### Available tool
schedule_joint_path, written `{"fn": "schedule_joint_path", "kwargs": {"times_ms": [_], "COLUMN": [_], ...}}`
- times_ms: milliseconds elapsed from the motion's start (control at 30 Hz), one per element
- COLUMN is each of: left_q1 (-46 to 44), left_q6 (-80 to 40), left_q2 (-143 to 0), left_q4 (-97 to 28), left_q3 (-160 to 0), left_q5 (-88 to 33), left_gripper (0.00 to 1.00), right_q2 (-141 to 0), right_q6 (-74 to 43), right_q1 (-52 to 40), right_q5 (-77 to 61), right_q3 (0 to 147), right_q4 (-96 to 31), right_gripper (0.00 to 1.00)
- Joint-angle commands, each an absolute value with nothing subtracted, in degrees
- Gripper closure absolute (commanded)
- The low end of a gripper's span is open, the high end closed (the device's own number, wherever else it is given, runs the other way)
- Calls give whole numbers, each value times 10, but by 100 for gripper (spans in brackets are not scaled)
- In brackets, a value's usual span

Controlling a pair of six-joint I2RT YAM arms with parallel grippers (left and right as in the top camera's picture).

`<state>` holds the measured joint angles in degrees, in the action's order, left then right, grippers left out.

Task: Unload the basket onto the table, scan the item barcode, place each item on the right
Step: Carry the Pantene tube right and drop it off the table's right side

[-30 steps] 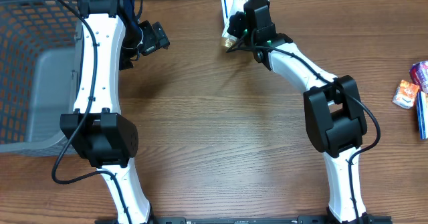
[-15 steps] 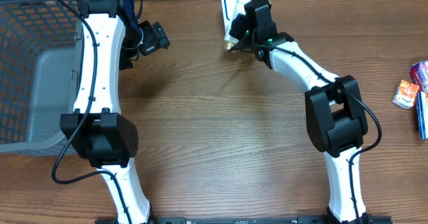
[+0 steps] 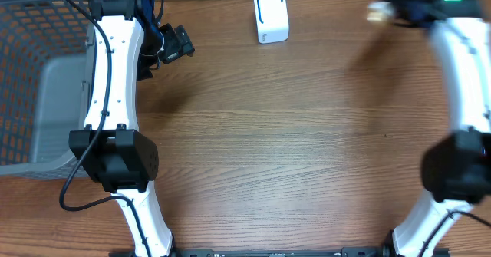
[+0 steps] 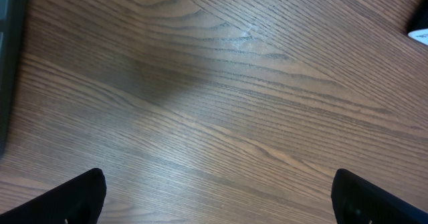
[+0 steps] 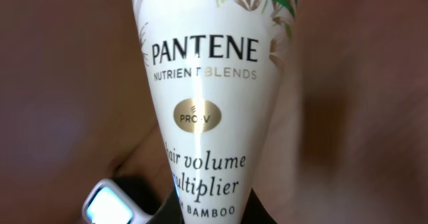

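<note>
Next I will move my right gripper down, back and to the right in the overhead view to release the tube [image 5: 204, 83], since the side part of the table lies below it there.
The item is a white Pantene tube [image 5: 204, 83], and my right gripper [image 5: 210, 217] is shut on its lower end. In the overhead view that gripper [image 3: 403, 8] is a blur at the far right back, with the tube's pale end [image 3: 378, 11] sticking out to its left. The white barcode scanner [image 3: 271, 16] stands at the back middle, apart from the tube, and also shows in the right wrist view as the scanner [image 5: 107, 205] at the bottom left. My left gripper [image 3: 178, 44] hangs open over bare wood, fingertips [image 4: 80, 197] wide apart and nothing between them.
A grey mesh basket [image 3: 31, 73] fills the left side, next to the left arm. Its dark wall [image 4: 7, 63] shows at the left edge of the left wrist view. The right arm [image 3: 460, 80] reaches along the right edge of the table.
My right arm has swung fast from the scanner to the far right, carrying the tube with it. The scanner now stands uncovered. The left arm has not moved.
</note>
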<state>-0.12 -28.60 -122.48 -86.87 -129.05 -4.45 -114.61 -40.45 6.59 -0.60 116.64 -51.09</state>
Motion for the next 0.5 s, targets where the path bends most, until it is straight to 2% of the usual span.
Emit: {"fn": "schedule_joint_path", "kwargs": {"times_ms": [0,200,467], "left_q1": [0,0,0], "left_q6": [-294,-294,-294], "left_q2": [-1221,-1221,-1221], "left_q4": [-869,-869,-869], "left_q3": [-1296,-1296,-1296], "left_q5": [-40,-40,-40], "left_gripper": [0,0,0], "right_q2": [-1151,-1190,-1220], "right_q6": [-381,-246,-223], "right_q1": [123,175,210], "right_q5": [-1,-1,34], "right_q3": [1172,1133,1027], "right_q4": [-583,-662,-601], "right_gripper": [96,96,96]}}
